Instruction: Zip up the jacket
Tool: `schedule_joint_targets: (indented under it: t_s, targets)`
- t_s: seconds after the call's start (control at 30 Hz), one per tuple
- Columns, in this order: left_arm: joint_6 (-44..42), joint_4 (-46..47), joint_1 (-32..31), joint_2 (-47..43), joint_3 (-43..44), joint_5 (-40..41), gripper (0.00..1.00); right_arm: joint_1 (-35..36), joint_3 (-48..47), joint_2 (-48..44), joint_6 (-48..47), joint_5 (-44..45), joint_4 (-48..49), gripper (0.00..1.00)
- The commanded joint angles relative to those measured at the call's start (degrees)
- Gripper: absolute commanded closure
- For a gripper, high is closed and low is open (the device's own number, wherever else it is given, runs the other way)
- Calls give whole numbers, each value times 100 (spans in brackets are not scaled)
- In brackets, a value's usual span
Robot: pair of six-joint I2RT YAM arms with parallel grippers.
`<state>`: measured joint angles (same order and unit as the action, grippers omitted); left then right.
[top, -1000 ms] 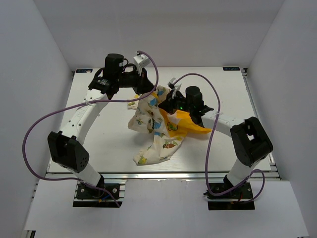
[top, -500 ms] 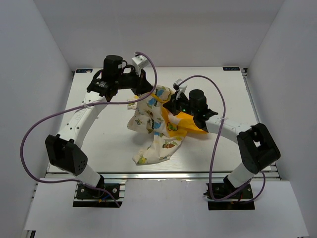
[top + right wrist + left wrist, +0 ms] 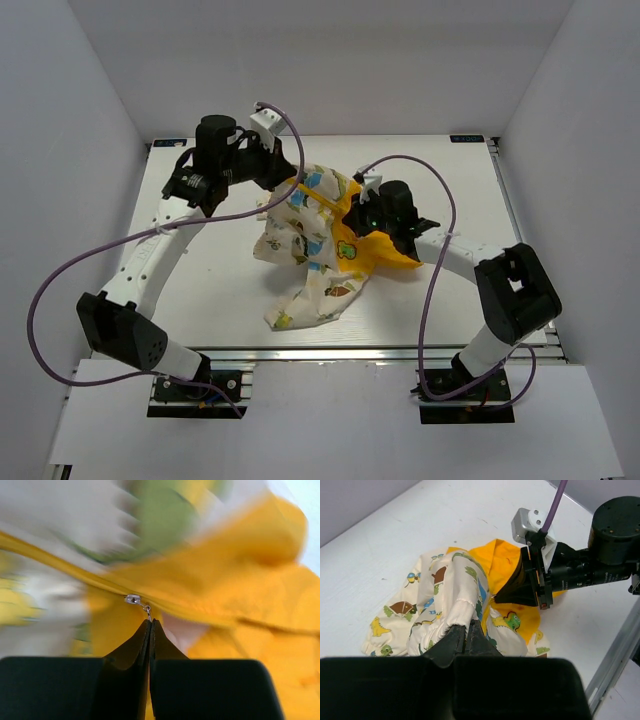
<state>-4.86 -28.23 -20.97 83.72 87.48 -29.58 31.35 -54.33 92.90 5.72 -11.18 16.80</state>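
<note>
My left gripper lowers the jacket's fold (image 3: pixel 287 181) (image 3: pixel 463 620) next and draws it to the left in the top view, because the jacket hangs lifted and bunched.
The jacket (image 3: pixel 315 250) is cream-white with cartoon prints and a yellow-orange lining. It lies bunched at the table's middle, its upper part lifted between both arms. My left gripper (image 3: pixel 292 183) is shut on a fold of the cream fabric (image 3: pixel 460 615) at the jacket's far edge. My right gripper (image 3: pixel 350 213) is shut on the pull tab of the small silver zipper slider (image 3: pixel 133 599), which sits on the yellow zipper line. In the left wrist view the right gripper (image 3: pixel 495 599) meets the jacket where the yellow lining (image 3: pixel 495 562) shows.
The white table (image 3: pixel 200 270) has a metal rail along its near edge (image 3: pixel 330 350). White walls close in the left, right and back. Purple cables (image 3: pixel 60 270) loop beside both arms. The hood's yellow fabric (image 3: pixel 395 258) lies under the right arm.
The left gripper has pulled its fold of jacket to the left and away, stretching the fabric. The right gripper has shifted slightly right along the zipper line with the pull tab.
</note>
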Motion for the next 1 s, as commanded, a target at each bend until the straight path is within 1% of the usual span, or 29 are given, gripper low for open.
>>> schedule_joint_targets:
  t_s: [0.0,0.07,0.13,0.2,0.27,0.3,0.33,0.37,0.4,0.43,0.53,0.6,0.63,0.67,0.7,0.73,0.77,0.8,0.83,0.87,0.93,0.97]
  targets:
    - [152,388,111,-602,-38,611,100,-436,10,105,175,459,-650,100]
    - [292,467,155,-629,-230,786,100,-716,-43,105,228,694,-879,100]
    - [459,704,216,-690,-476,971,100,-946,-78,9,324,714,-1143,100]
    - [714,959,277,-743,-881,1357,100,-1271,-87,-132,386,757,-1380,100]
    - [934,1091,365,-831,-1092,1665,100,-1560,-104,-193,334,1081,-1634,100]
    - [1013,1161,522,-857,-1250,1884,100,-1684,-113,-220,316,1231,-1914,100]
    - [1127,1196,628,-910,-1321,1921,100,-1816,-131,-229,325,1276,-2004,100]
    - [1189,1275,725,-928,-1382,1930,100,-2122,-96,-229,316,1189,-2005,100]
    - [1250,1337,935,-945,-1540,1956,100,-2273,-104,-211,342,1162,-2022,100]
    - [1347,1372,1050,-946,-1602,1939,100,-2526,-131,-194,377,979,-2092,100]
    - [1505,1574,1376,-876,-1831,1623,100,-2599,-131,-299,220,1004,-2032,100]
    - [1497,1662,1411,-718,-1866,1404,100,-2599,-148,-422,-43,592,-2031,100]
    - [1488,1654,1412,-639,-1849,1316,97,-2599,-166,-466,-70,443,-2031,100]
    - [1497,1584,1412,-464,-1814,1280,79,-2599,-175,-570,-79,154,-2005,100]
    - [1523,1514,1412,-375,-1761,1254,53,-2599,-192,-632,-97,73,-2031,100]
    - [1628,1426,1412,-296,-1648,1375,13,-2599,-236,-685,-123,-15,-2075,91]
    - [1655,1225,1420,-234,-1577,1489,2,-2599,-271,-816,-97,-164,-2154,71]
    - [1699,1101,1420,-147,-1489,1647,2,-2599,-367,-896,-53,-174,-2224,61]
    - [1847,987,1420,-137,-1410,1866,2,-2599,-420,-975,-36,-183,-2286,54]
    - [1944,742,1429,-128,-1244,2356,2,-2599,-464,-1159,-9,-157,-2330,42]
    - [2259,381,1473,-102,-989,2850,2,-2599,-605,-1370,87,-34,-2505,31]
    - [2375,-29,1482,-102,-683,3514,2,-2599,-640,-1606,192,36,-2558,11]
